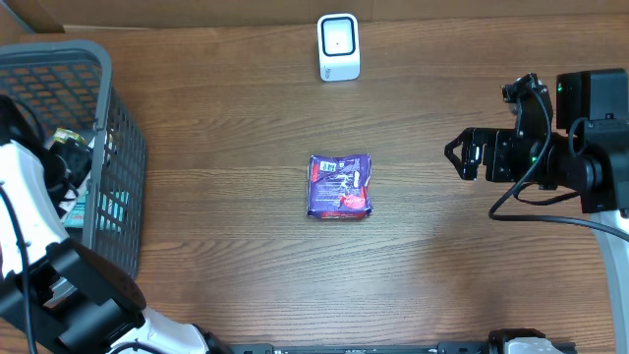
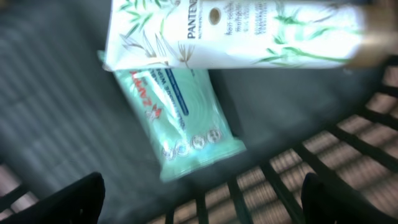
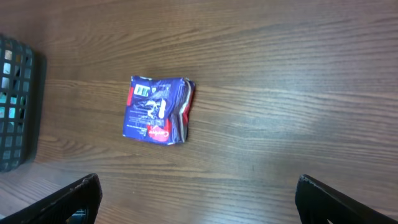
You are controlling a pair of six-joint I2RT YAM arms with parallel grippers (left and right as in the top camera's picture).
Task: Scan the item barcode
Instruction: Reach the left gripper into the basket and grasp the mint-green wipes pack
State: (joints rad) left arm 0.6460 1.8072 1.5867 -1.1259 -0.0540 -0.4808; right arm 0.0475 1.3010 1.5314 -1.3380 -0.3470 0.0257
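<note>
Next, my left gripper will lower its open fingers onto the pack's bare end [image 2: 188, 127], which the Pantene tube [image 2: 230, 31] leaves uncovered, and close, since the green wipes pack lies below it.
A purple snack packet [image 1: 340, 186] lies flat mid-table, its white barcode label facing up [image 3: 158, 110]. The white scanner [image 1: 338, 46] stands at the table's far edge. My right gripper [image 1: 460, 157] hovers open at the right, well clear of the packet; in its wrist view the right gripper [image 3: 199, 199] has the packet ahead of its open fingers. My left gripper [image 2: 202, 199] is down inside the grey basket, open and holding nothing. Below it lie a green wipes pack [image 2: 177, 118] and a white Pantene tube [image 2: 230, 31].
The grey mesh basket [image 1: 118, 187] stands at the left edge, and my left arm [image 1: 25, 211] reaches into it from the front. Its slatted wall [image 2: 280, 180] is close under the left fingers. The basket's corner [image 3: 15, 112] shows left of the packet.
</note>
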